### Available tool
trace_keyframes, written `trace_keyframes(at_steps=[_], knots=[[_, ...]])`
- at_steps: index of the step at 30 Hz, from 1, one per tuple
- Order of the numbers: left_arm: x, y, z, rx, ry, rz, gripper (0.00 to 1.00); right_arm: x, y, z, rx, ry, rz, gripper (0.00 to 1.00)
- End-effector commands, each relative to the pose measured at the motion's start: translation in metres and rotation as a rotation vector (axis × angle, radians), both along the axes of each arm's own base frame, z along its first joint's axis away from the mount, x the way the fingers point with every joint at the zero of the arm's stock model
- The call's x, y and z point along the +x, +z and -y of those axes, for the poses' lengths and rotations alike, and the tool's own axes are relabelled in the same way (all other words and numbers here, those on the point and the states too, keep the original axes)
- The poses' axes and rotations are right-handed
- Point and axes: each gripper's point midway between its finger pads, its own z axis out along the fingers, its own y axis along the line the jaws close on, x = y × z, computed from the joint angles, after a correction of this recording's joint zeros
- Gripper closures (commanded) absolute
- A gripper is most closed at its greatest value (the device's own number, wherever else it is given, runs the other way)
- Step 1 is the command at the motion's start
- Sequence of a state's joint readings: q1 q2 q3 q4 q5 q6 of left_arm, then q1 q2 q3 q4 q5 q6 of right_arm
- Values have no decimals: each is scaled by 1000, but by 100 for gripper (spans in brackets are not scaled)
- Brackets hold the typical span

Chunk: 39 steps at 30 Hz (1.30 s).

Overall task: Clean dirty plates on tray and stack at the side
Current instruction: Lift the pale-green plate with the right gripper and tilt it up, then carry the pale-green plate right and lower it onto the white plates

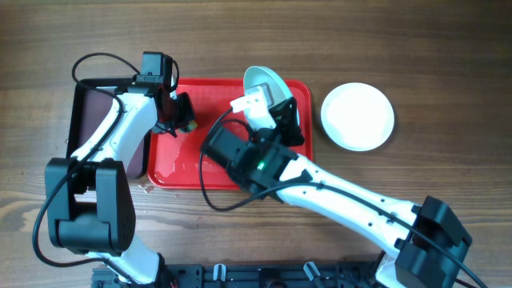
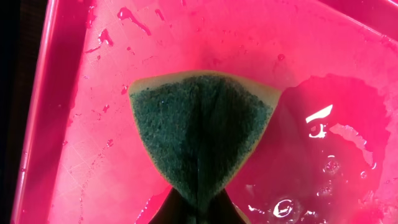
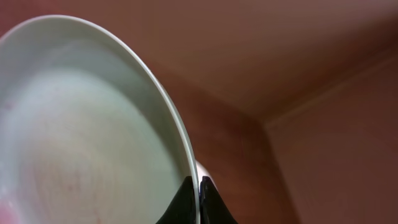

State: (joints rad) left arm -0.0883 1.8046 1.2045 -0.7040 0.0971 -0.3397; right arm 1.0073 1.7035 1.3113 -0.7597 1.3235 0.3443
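Observation:
A white plate (image 1: pixel 358 116) is empty beside the tray, so my right gripper will next swing past it, turn the turquoise plate (image 1: pixel 266 80) flat, lower it on top and let it go.
My right gripper (image 1: pixel 274 98) is shut on the rim of a pale turquoise plate (image 1: pixel 266 80) and holds it tilted on edge over the far side of the red tray (image 1: pixel 184 164). In the right wrist view the plate (image 3: pixel 81 137) fills the left, with its rim pinched between the fingers (image 3: pixel 199 190) and faint reddish marks on its face. My left gripper (image 1: pixel 182 116) is shut on a green and yellow sponge (image 2: pixel 199 137), low over the wet tray floor (image 2: pixel 93 155). A white plate (image 1: pixel 358 116) lies on the table right of the tray. A third plate does not show.
A smaller black tray (image 1: pixel 96 120) with a brownish inside stands left of the red tray, under the left arm. Water pools on the red tray floor (image 2: pixel 336 143). My right arm crosses the tray's near right corner.

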Motion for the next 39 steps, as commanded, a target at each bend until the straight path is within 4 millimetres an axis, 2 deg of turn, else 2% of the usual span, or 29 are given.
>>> trace_keyframes(at_steps=[1,12,14,19,23,28,32,35,39], knots=[[5,12,-4,5,23,34,96,-8,33,6,-109,-52,146,96],[5,12,-4,6,23,31,96,-9,33,4,-127,-43,133,96],[5,12,-4,5,23,30,96,-6,27,4,-102,-34,106,96],[5,12,-5,6,23,30,96,8,-13,2,25,23,-95,96],[4,12,-5,6,23,30,96,16,-49,6,197,35,-270,96],[4,12,-5,6,23,27,96,25,-82,21,452,2,-469,96],[4,12,-5,6,23,27,96,35,-85,39,680,-4,-576,96],[4,12,-5,6,23,27,96,45,-83,63,817,-12,-622,96],[4,12,-5,6,23,27,96,54,-88,116,975,-109,-652,96]])
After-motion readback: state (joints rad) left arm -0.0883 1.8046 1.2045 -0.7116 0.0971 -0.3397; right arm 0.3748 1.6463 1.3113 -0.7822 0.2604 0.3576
